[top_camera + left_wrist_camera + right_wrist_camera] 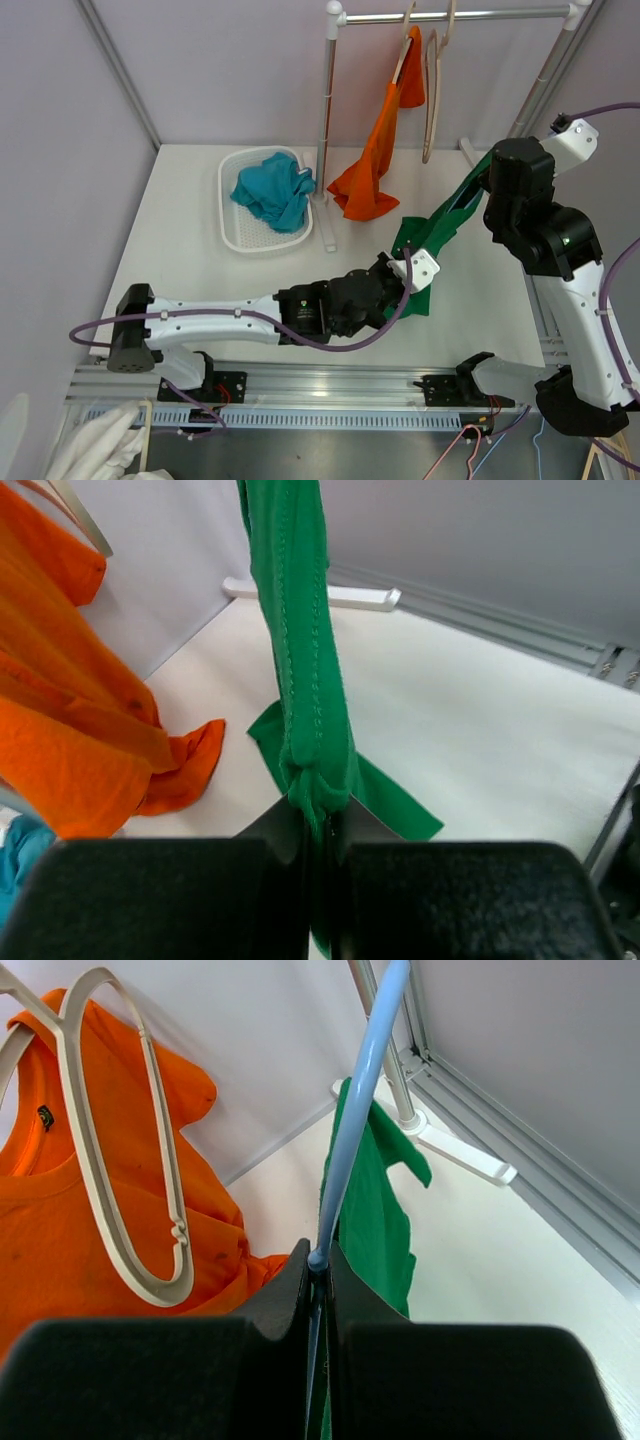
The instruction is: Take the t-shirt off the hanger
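Observation:
The rack bar's bare part (511,14) is above and outward of my right gripper's fingers. My right gripper will rise outward next and release the light blue hanger there.
A green t-shirt (440,222) stretches between my two grippers above the table. My left gripper (412,277) is shut on its bunched lower part (318,770); a flap lies on the table (385,795). My right gripper (497,185) is shut on a light blue hanger (352,1120), with the green shirt (375,1210) still hanging on it beside the jaws. The hanger itself is hidden in the top view.
An orange t-shirt (375,150) hangs on a hanger from the rack rail (460,14), with an empty beige hanger (432,95) beside it. A white basket (232,215) holds a teal garment (275,192). The rack's silver post (326,120) stands mid-table.

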Tool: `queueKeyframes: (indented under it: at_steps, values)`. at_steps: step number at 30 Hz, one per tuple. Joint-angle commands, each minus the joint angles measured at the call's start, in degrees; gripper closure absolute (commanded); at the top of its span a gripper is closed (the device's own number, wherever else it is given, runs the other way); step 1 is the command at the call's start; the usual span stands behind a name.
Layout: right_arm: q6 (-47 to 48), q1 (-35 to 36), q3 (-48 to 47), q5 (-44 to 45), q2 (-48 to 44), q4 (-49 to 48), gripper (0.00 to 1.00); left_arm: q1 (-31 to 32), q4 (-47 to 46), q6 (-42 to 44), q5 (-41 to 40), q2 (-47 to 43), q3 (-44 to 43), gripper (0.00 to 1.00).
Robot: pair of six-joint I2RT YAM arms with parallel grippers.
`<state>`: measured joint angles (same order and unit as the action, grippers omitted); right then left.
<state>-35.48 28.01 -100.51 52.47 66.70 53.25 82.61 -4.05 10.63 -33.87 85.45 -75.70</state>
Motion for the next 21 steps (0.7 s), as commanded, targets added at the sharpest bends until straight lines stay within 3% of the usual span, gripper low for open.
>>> queueKeyframes:
  at_steps: [1, 11, 15, 21]
  values:
    - [1.9, 0.2, -1.2, 2.7, 0.3, -4.6, 1.0, 1.4, -3.0, 2.9, -6.7, -1.1, 1.2, 0.99]
    - [5.5, -8.9, -0.1, -2.1, 4.9, -10.7, 1.0, 10.1, 2.3, -1.4, -6.1, -10.6, 7.3, 0.99]
    - [6.1, -10.7, 0.0, -3.9, 5.9, -11.5, 1.0, 13.5, 5.8, -8.4, -6.6, -14.3, 11.3, 0.99]
    - [6.3, -11.0, -0.9, -6.2, 5.5, -11.2, 1.0, 10.4, -4.4, -12.4, 1.5, -9.7, 19.6, 0.99]
